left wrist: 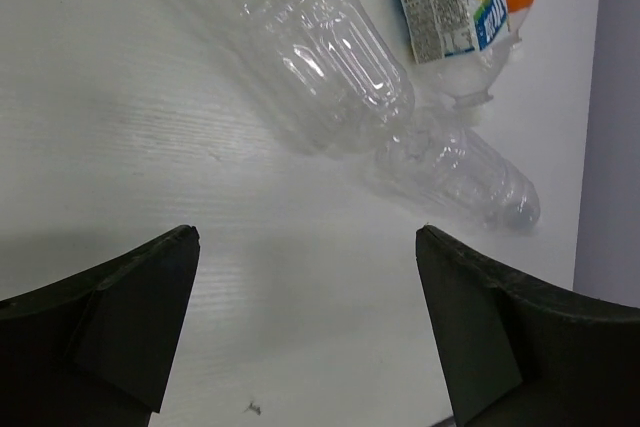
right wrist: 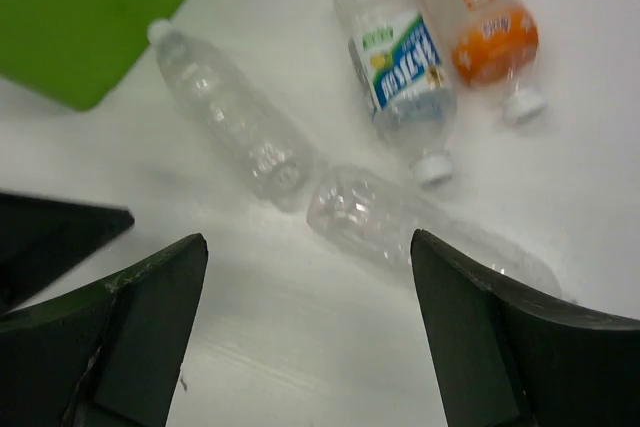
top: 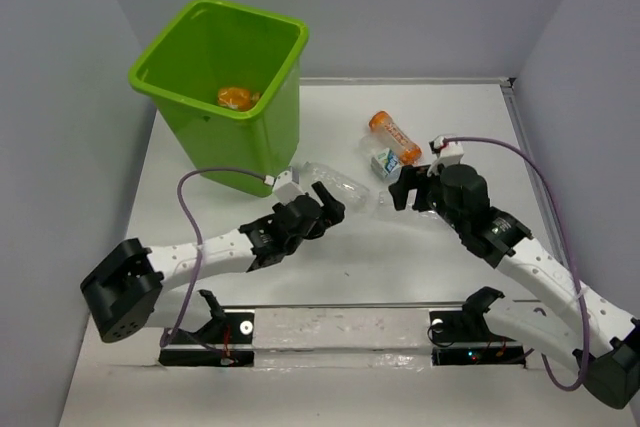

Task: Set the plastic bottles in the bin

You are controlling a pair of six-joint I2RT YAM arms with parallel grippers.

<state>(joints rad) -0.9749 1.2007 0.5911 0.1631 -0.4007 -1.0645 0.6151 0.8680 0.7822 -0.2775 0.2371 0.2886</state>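
My left gripper will lower outward onto the body of the long clear bottle (top: 335, 182) (left wrist: 320, 47), since the bottle lies on the tabletop below and outward of the open fingertips.
Four plastic bottles lie on the white table right of the lime-green bin (top: 215, 67). A long clear bottle (top: 335, 182) (left wrist: 320, 47) (right wrist: 230, 117) lies nearest the bin. A second clear bottle (left wrist: 465, 172) (right wrist: 400, 222), a blue-and-white labelled bottle (top: 383, 162) (right wrist: 400, 67) and an orange-labelled bottle (top: 393, 137) (right wrist: 480, 12) lie beside it. My left gripper (top: 335, 202) (left wrist: 307, 237) is open just short of the long clear bottle, nothing between its fingers. My right gripper (top: 412, 187) (right wrist: 308, 242) is open over the table in front of the second clear bottle.
An orange object (top: 237, 98) lies at the bottom of the bin. Grey walls close in the table at the back and both sides. The two grippers face each other closely, and a left finger (right wrist: 50, 237) shows in the right wrist view.
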